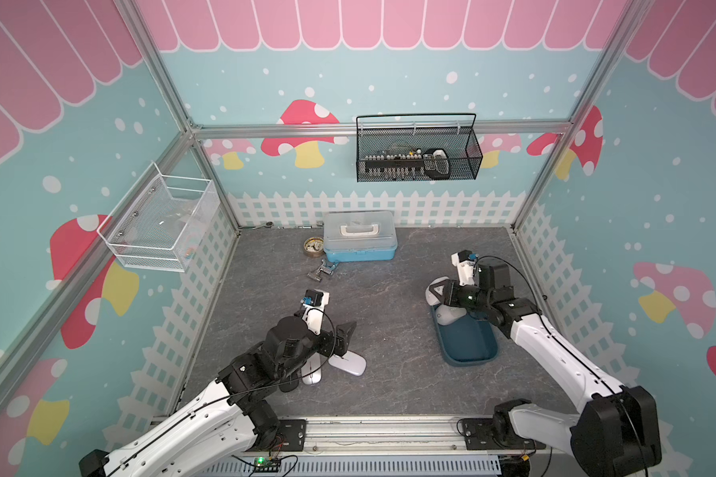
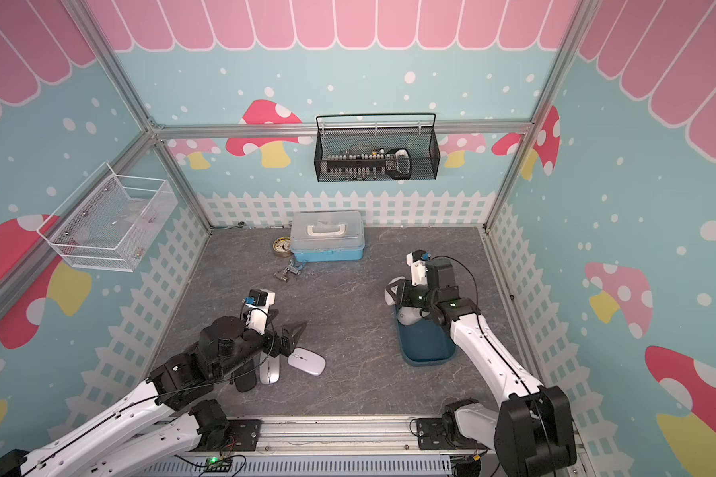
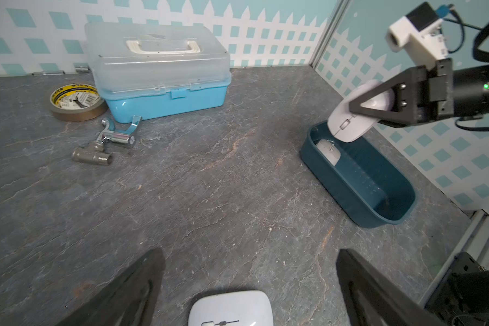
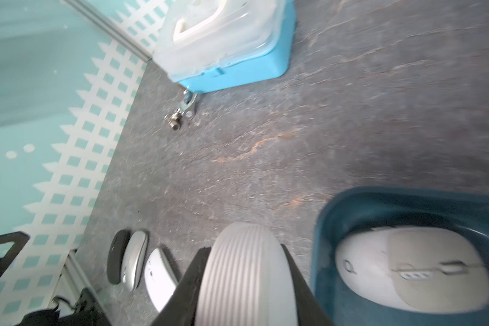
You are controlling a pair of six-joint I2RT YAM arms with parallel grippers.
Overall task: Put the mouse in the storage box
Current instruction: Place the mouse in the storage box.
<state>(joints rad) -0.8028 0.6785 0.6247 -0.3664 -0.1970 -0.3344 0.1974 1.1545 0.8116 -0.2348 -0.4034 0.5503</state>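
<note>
The right gripper moves back and down to release the second white mouse next. The empty part of the storage box's bottom lies below the gripper and nearer my base.
The dark teal storage box (image 1: 470, 342) (image 3: 378, 180) lies at the right of the table, with one white mouse (image 1: 447, 316) (image 4: 393, 268) inside its far end. Just over that end my right gripper (image 1: 437, 291) (image 4: 245, 248) is shut on a second white mouse (image 3: 350, 124) (image 4: 243, 276), held on edge. Near the front left my left gripper (image 1: 345, 338) (image 3: 250, 254) hangs open above a flat white mouse (image 1: 350, 363) (image 3: 230, 309), jaws wide on either side and not touching it. A silver mouse (image 1: 311, 373) and a black mouse (image 1: 290, 384) lie beside it, partly under the left arm.
A light-blue case (image 1: 358, 239) with clear lid stands at the back, with a tape roll (image 1: 313, 246) and a metal tap fitting (image 1: 323, 270) next to it. A black mesh basket (image 1: 418, 153) and a white wire basket (image 1: 162, 223) hang on the walls.
</note>
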